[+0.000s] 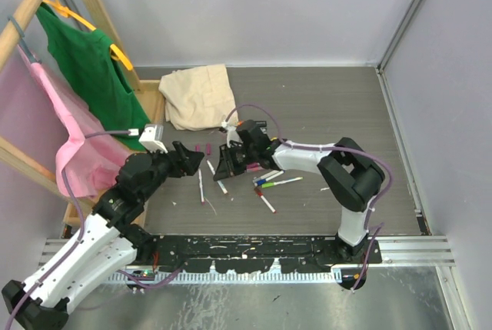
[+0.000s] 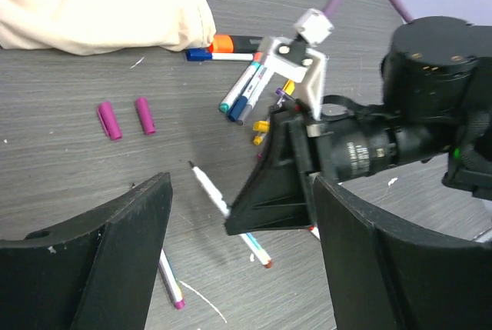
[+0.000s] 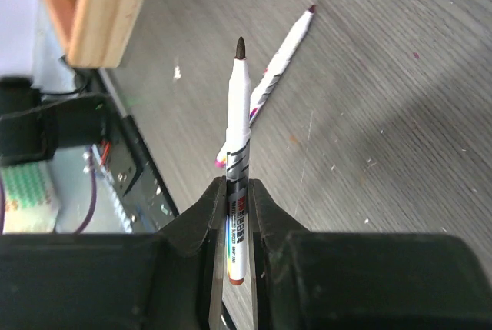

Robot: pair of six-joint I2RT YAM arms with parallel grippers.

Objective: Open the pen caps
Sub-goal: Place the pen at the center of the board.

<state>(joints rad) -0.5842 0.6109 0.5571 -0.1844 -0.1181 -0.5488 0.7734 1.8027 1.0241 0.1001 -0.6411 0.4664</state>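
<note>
I need to lower the thin white pen with my right gripper to the table beside the other uncapped pen next, turning it nearly parallel, because its dark tip is bare.
My right gripper is shut on a thin white pen, whose bare dark tip points away from the jaws with no cap on it. From the left wrist view this pen crosses low over the table, pinched in the right gripper. My left gripper stands open and empty, with that pen well beyond its fingertips. Two loose purple pen caps lie on the table to the left, also visible from above as pen caps. Several capped pens lie in a heap beyond.
A beige cloth lies at the back, with a black marker with an orange cap beside it. A wooden rack with green and pink garments stands at the left. Uncapped pens and more pens lie mid-table.
</note>
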